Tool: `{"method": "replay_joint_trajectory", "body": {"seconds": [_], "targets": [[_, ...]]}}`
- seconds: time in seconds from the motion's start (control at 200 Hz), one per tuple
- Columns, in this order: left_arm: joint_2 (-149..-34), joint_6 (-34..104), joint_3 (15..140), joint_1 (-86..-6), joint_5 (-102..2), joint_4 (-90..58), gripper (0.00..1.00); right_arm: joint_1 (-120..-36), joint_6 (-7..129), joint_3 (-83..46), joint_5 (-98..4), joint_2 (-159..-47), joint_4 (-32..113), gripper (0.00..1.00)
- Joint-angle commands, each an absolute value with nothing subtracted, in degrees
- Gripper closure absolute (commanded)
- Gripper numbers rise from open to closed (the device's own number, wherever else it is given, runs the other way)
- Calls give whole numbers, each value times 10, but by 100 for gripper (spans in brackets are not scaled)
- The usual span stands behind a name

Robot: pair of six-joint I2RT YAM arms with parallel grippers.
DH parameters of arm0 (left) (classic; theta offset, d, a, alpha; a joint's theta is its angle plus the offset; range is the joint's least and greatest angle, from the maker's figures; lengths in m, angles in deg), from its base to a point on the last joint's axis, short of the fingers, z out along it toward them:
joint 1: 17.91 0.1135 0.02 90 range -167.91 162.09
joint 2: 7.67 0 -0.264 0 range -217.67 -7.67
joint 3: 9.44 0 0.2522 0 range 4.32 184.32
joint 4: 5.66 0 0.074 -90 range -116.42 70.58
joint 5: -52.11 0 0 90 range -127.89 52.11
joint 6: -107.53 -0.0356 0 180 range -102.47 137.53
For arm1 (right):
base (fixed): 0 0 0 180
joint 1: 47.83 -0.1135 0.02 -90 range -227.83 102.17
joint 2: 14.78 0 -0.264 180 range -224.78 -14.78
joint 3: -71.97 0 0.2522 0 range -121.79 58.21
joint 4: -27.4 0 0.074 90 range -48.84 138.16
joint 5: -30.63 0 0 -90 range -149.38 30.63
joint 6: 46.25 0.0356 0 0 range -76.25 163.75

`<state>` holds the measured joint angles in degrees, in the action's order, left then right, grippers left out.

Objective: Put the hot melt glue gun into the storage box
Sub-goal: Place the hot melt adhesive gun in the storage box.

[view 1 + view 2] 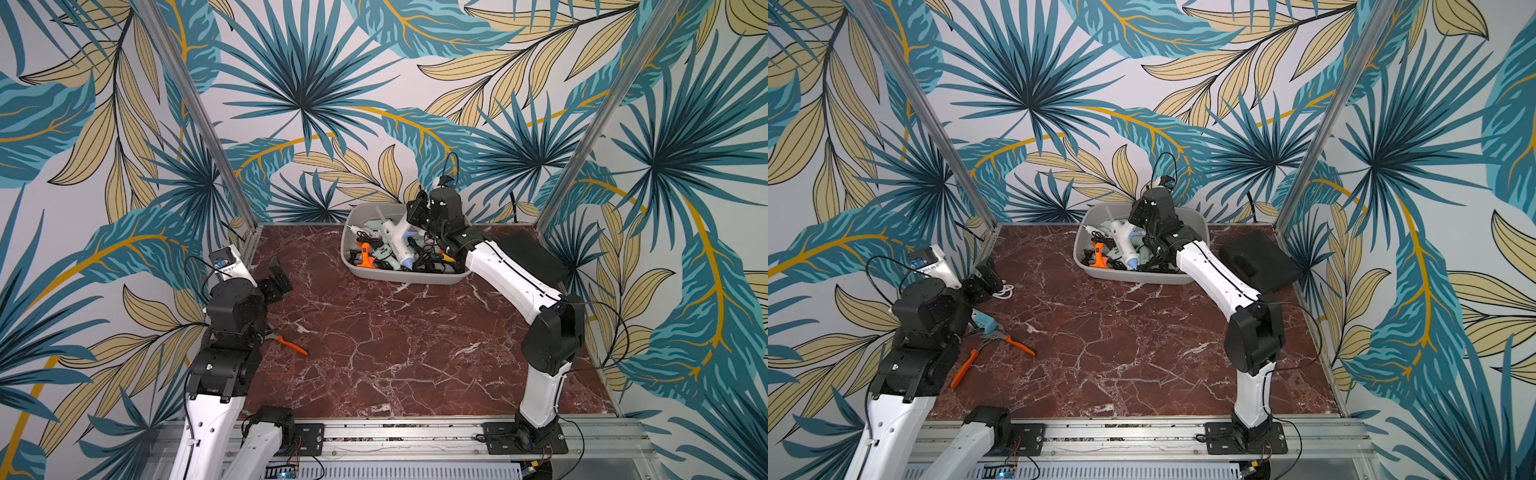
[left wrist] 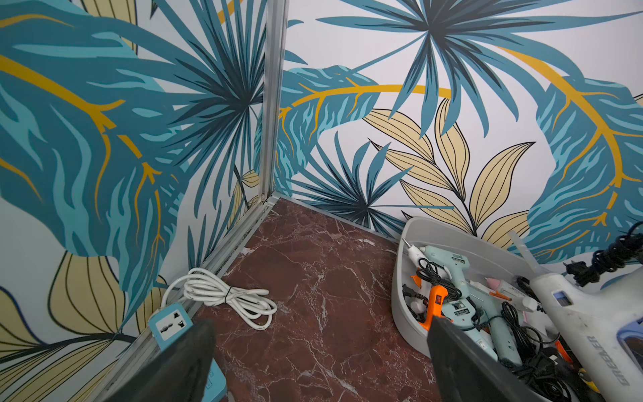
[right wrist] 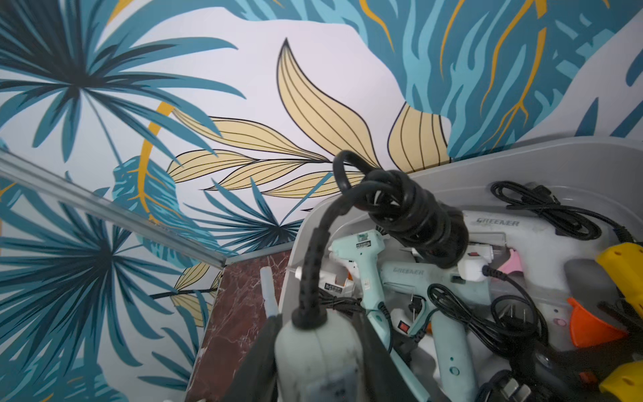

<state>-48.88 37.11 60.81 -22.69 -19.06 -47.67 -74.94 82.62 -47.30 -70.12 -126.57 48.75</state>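
Note:
My right gripper holds the handle, and the white gun is still slanted above the heap inside the box. It will turn and move down toward the heap next and let go of the handle there.
The light grey storage box stands at the back of the table, holding several glue guns and black cords. My right gripper hangs over its right half, shut on the handle of a white hot melt glue gun. The gun slants over the heap, blue nozzle end lowest. In the right wrist view the handle fills the jaws, and its coiled black cord sticks up. My left gripper stands open and empty at the left, well away from the box.
A flat black case lies right of the box, under my right arm. Orange-handled pliers lie beside my left arm. A blue power strip with a coiled white cable sits along the left wall.

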Motion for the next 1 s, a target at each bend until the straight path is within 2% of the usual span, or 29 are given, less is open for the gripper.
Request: {"method": "replay_joint_trajectory", "body": {"seconds": [0.0,0.26,0.466,0.992], "targets": [[-501,369,601,-223,-200,-457,0,-725,876,-500,-707,-1286,437,100],[-527,368,596,-224,-214,-438,0,-691,922,-498,-711,-1348,386,100],[-538,371,589,-223,-227,-431,0,-687,927,-496,-747,-1376,357,100],[-543,368,583,-223,-230,-428,0,-680,969,-523,-764,-1476,280,100]]}}
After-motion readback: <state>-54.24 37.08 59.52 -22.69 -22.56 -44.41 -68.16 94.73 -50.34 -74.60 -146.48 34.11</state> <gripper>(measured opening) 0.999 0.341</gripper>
